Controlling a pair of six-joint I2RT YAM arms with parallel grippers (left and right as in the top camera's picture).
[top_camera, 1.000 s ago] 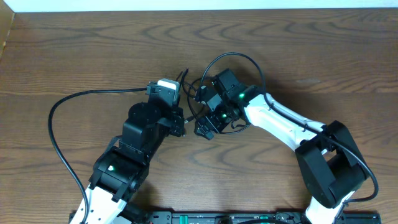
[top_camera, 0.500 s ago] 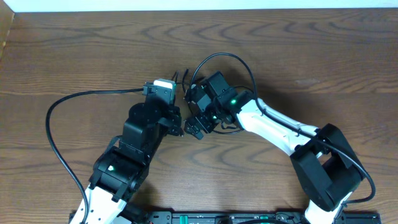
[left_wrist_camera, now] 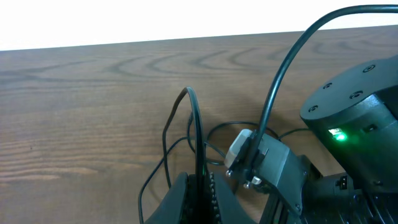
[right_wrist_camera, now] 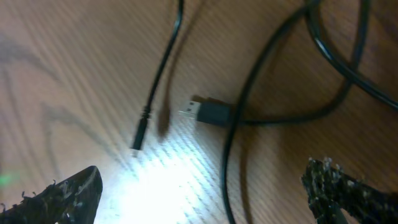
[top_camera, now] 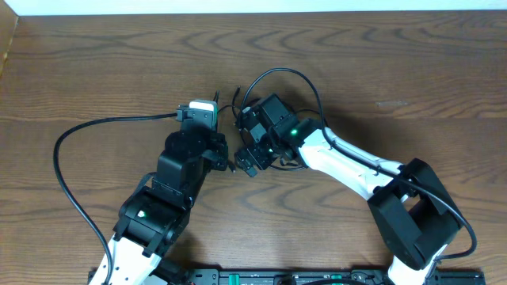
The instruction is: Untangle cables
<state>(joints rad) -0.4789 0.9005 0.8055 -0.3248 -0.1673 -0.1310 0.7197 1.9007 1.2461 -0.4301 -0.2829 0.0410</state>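
Observation:
My right gripper should lower and close on the piece of black cable crossing the USB plug, below it between its open fingers.
The black cable shows as thin strands between the two wrists (top_camera: 237,95). In the left wrist view one strand (left_wrist_camera: 194,118) rises steeply out of my left gripper (left_wrist_camera: 199,194), which is shut on it; other thin loops lie on the wood behind. My left gripper also shows in the overhead view (top_camera: 224,103). In the right wrist view the cable's USB plug (right_wrist_camera: 208,113) lies on the table and a small plug end (right_wrist_camera: 138,142) hangs in the air. My right gripper (right_wrist_camera: 205,199) is open above them, empty, and shows in the overhead view (top_camera: 252,160). The white cable is not in view.
The right arm's thick black wire arcs above its wrist (top_camera: 287,73). The left arm's thick wire sweeps out to the left (top_camera: 75,134). The two wrists are very close together. The wooden table (top_camera: 396,55) ends at the far edge.
The right wrist has moved left and slightly nearer to the left gripper. The left wrist has shifted a little left, still holding the black strand.

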